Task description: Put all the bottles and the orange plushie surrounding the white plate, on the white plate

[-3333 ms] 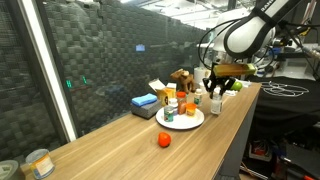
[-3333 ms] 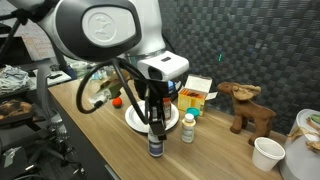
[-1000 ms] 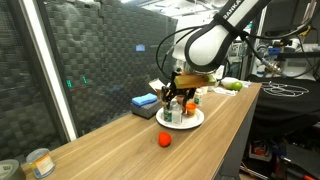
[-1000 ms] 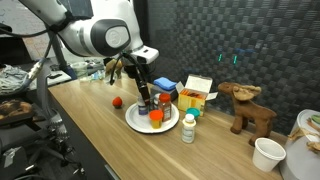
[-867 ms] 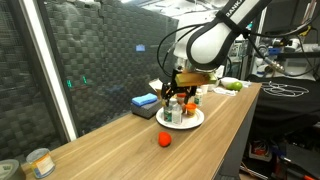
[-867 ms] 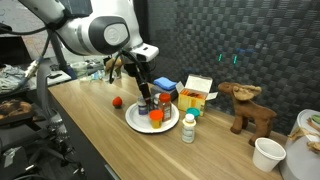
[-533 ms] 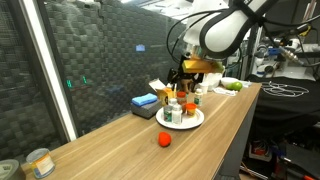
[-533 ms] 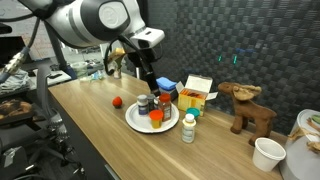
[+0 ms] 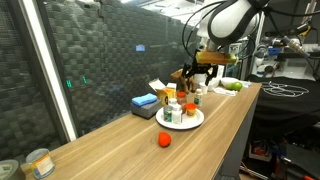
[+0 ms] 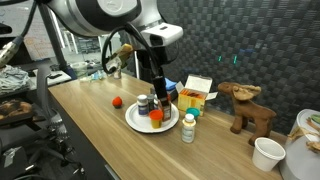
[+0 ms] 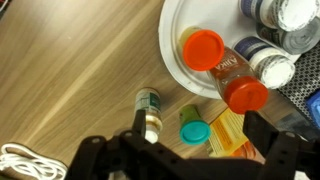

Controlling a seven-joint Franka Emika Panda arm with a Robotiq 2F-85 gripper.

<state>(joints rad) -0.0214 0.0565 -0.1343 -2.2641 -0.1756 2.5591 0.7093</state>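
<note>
The gripper shifts to the left in the wrist view next and comes down around the white bottle's cap (image 10: 189,118) (image 11: 152,133), since the bottle stands below it on that side.
The white plate (image 10: 133,124) (image 9: 193,121) (image 11: 172,45) carries several bottles, among them two with orange caps (image 11: 204,48) (image 10: 157,115) and a white-capped one (image 10: 143,103). Off the plate stand a white bottle with a green label (image 11: 149,110) (image 10: 187,126) and a small teal-capped bottle (image 11: 195,131) (image 10: 196,113). The orange plushie (image 9: 163,140) (image 10: 117,101) lies on the table apart from the plate. My gripper (image 11: 197,124) (image 10: 163,92) (image 9: 199,80) hangs open and empty above the plate's edge, with the teal-capped bottle below between its fingers.
An orange and white carton (image 10: 195,93) and a dark box with a blue cloth on it stand behind the plate. A plush moose and a white cup (image 10: 267,153) are farther along the table. A white cable (image 11: 25,162) lies on the wood.
My gripper opened, let go of the white-capped bottle on the plate, rose, and moved over toward the bottles beside the plate.
</note>
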